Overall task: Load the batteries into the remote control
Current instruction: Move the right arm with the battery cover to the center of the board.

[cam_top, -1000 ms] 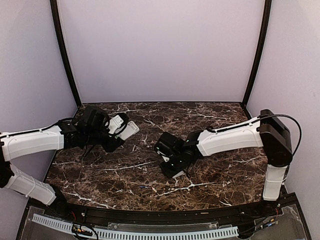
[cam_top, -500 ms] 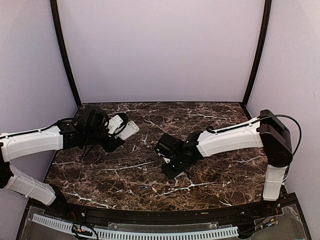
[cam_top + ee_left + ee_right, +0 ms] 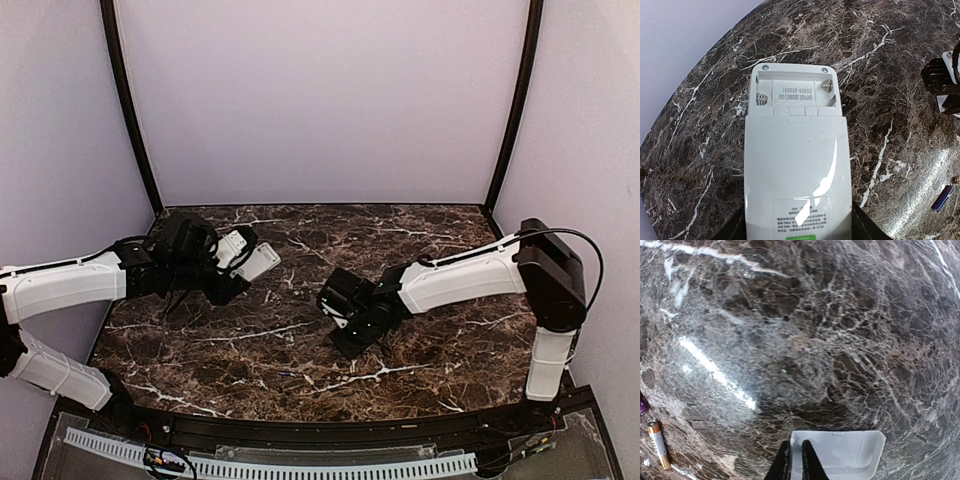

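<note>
My left gripper comes down toward the blue battery next and turns the remote control. This lays the remote control back side up on the marble [image 3: 262,350], since its open battery compartment is empty.
My left gripper [image 3: 232,268] is shut on the remote control [image 3: 258,261] and holds it over the left of the table. In the left wrist view the remote control [image 3: 796,165] lies back side up between the jaws of the left gripper [image 3: 797,231]. Its battery compartment [image 3: 792,93] is open and empty, with the springs showing. My right gripper [image 3: 796,461] is closing on the left edge of the plain white cover piece [image 3: 840,454], just above the table. It is at the table's middle in the top view [image 3: 350,325]. A gold battery [image 3: 657,444] lies at the left.
A blue battery [image 3: 942,198] lies on the marble [image 3: 890,60], with a gold battery tip [image 3: 956,179] beside it. In the top view the blue battery [image 3: 288,375] lies near the front middle. Walls close off the back and both sides.
My right gripper has shifted a little to the right and is closing on the cover piece. The left arm and the remote have stayed still.
</note>
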### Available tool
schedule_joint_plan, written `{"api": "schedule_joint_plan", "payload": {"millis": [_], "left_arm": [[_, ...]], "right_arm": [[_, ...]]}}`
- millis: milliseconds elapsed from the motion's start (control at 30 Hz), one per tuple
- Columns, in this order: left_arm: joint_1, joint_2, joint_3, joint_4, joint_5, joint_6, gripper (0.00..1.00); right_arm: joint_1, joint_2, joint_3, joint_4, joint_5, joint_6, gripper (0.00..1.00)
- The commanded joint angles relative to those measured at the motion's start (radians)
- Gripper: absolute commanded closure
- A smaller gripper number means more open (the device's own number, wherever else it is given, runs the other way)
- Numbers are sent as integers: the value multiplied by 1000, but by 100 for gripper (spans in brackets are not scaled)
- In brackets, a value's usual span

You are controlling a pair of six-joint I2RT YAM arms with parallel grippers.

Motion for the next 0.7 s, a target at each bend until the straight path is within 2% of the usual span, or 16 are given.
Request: {"api": "schedule_joint_plan", "payload": {"millis": [0, 167, 400, 533, 667], "left_arm": [[4, -24, -13, 9, 21, 6, 100], [5, -25, -16, 6, 47, 14, 100], [4, 28, -13, -47, 307, 42, 100], [4, 105, -10, -69, 345, 80, 100], [4, 190, 15, -77, 380, 110, 100]], "right_arm": [[-56, -42, -73, -20, 5, -66, 94], [-109, -103, -135, 1, -28, -191, 98], [-204, -111, -123, -41, -96, -292, 97], [-229, -110, -121, -46, -121, -310, 92], [-235, -111, -116, -53, -127, -321, 81]]}}
